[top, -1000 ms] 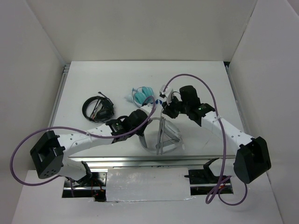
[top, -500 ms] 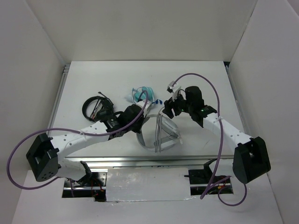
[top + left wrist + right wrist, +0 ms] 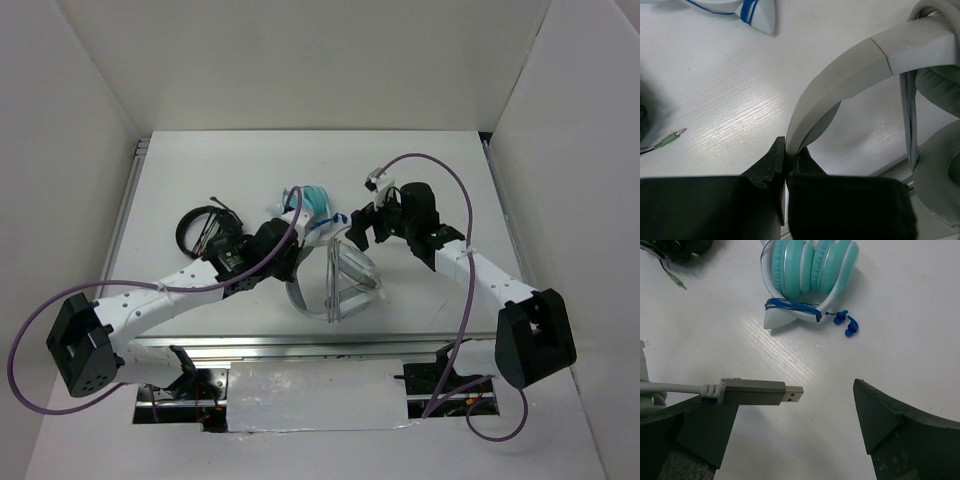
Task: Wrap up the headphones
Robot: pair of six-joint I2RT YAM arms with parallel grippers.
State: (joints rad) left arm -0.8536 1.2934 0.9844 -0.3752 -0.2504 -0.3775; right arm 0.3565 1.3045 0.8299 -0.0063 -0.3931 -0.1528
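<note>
I need to move my left gripper to the left in the top view next and lower it to release the headband (image 3: 850, 70), since bare tabletop is below it on that side.
The white headphones (image 3: 345, 275) are held up above mid-table, earcups (image 3: 940, 175) together, with the grey cable (image 3: 907, 115) running round them below the headband (image 3: 850, 70). My left gripper (image 3: 788, 145) is shut on the lower end of the headband; in the top view it (image 3: 290, 262) sits at the headphones' left side. My right gripper (image 3: 797, 407) is open just beyond the headphones (image 3: 355, 232). The cable's grey USB plug (image 3: 755, 391) lies across its left finger (image 3: 705, 425), well apart from the right finger (image 3: 895, 425).
Small teal headphones (image 3: 312, 200) with a blue cord (image 3: 790, 307) lie just behind both grippers. A black coiled headset (image 3: 205, 232) sits at the left, its green jack plug (image 3: 672, 135) on the table. White walls enclose the table.
My right gripper has opened and let go of the USB plug. My left arm has carried the headphones a little to the left and away.
</note>
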